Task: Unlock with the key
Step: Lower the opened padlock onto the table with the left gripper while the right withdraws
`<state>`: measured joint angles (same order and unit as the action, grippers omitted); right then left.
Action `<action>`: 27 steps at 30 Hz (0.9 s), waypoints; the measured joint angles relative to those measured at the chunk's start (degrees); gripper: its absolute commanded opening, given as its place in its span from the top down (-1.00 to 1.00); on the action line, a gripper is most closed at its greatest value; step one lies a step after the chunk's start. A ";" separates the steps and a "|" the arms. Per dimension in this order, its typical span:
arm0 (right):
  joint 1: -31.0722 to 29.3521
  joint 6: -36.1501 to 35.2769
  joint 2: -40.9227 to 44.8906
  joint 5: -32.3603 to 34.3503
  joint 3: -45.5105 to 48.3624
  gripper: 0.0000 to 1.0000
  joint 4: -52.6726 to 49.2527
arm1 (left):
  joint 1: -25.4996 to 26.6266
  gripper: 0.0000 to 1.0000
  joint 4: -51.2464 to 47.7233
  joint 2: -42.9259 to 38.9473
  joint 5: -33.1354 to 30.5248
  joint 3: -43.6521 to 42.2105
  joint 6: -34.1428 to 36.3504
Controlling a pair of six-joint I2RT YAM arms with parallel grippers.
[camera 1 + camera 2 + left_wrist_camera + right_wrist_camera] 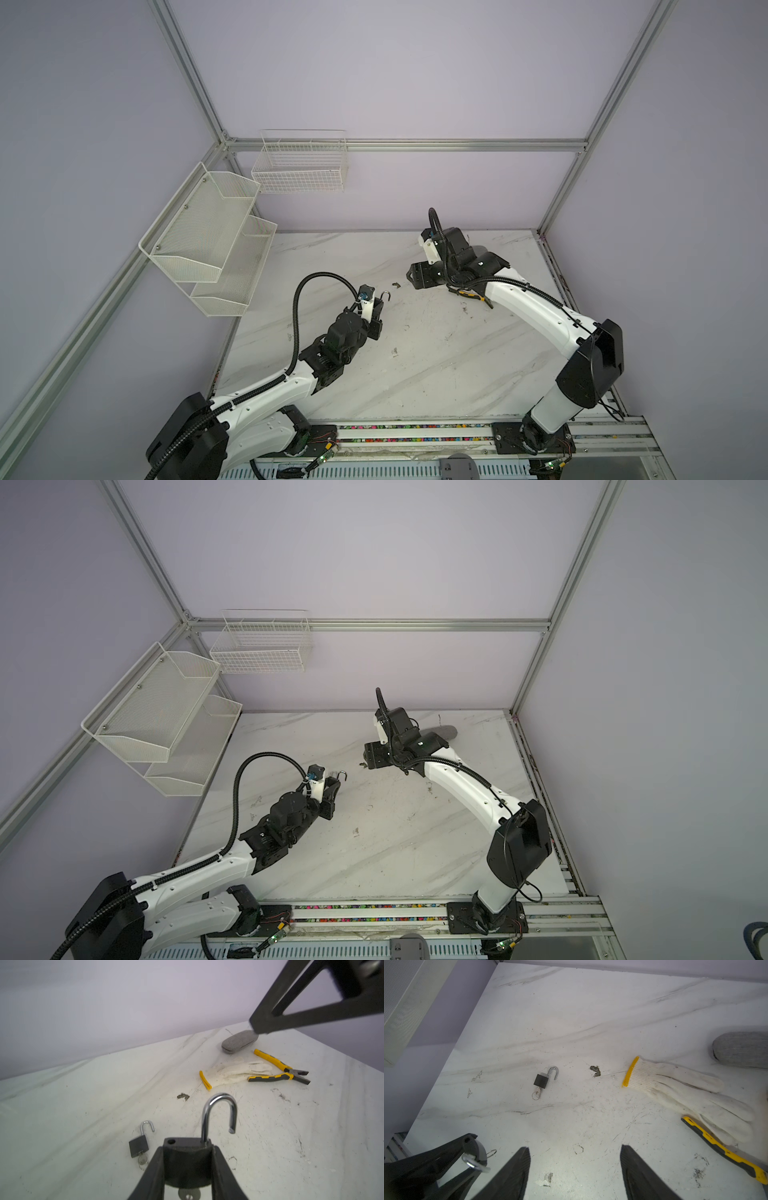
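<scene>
The shackle (220,1109) is open, so my left gripper will next tilt downward and lower to let go of the dark body on the bare marble below.
My left gripper (188,1147) is shut on the dark body of a padlock (187,1163) and holds it above the marble table (436,374). The padlock's silver shackle (220,1109) stands swung open, one leg out of the body; it also shows in both top views (386,296) (343,776). A silver key (189,1194) sticks in the bottom of the body between the fingers. My right gripper (575,1148) is open and empty, a short way from the padlock over the table (411,276) (365,758).
A smaller padlock (541,1080) (138,1146) lies on the table, shackle open, key and ring in it. A white glove (685,1093), yellow pliers (280,1072) and a grey case (444,731) lie under the right arm. White racks (208,241) and a basket (299,166) hang at the back left.
</scene>
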<state>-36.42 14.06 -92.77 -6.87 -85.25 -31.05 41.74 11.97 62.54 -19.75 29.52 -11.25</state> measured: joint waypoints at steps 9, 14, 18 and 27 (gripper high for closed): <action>6.97 7.15 4.81 -2.38 13.49 -0.46 13.00 | 1.40 1.00 -31.67 13.09 3.56 18.16 -24.94; 7.63 9.03 5.16 -3.45 17.77 -0.46 17.62 | 3.72 1.00 -40.00 20.83 5.64 24.09 -33.22; 9.29 10.25 5.27 -4.90 20.22 -0.46 19.91 | 4.50 1.00 -44.06 26.14 5.53 25.51 -36.61; 12.04 11.19 5.86 -6.43 21.92 -0.46 23.15 | 4.39 1.00 -47.50 34.60 3.67 31.30 -39.19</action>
<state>-24.38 25.26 -86.91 -13.30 -63.33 -7.90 46.13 -35.53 97.14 -16.08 60.82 -50.43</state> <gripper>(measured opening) 0.728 0.304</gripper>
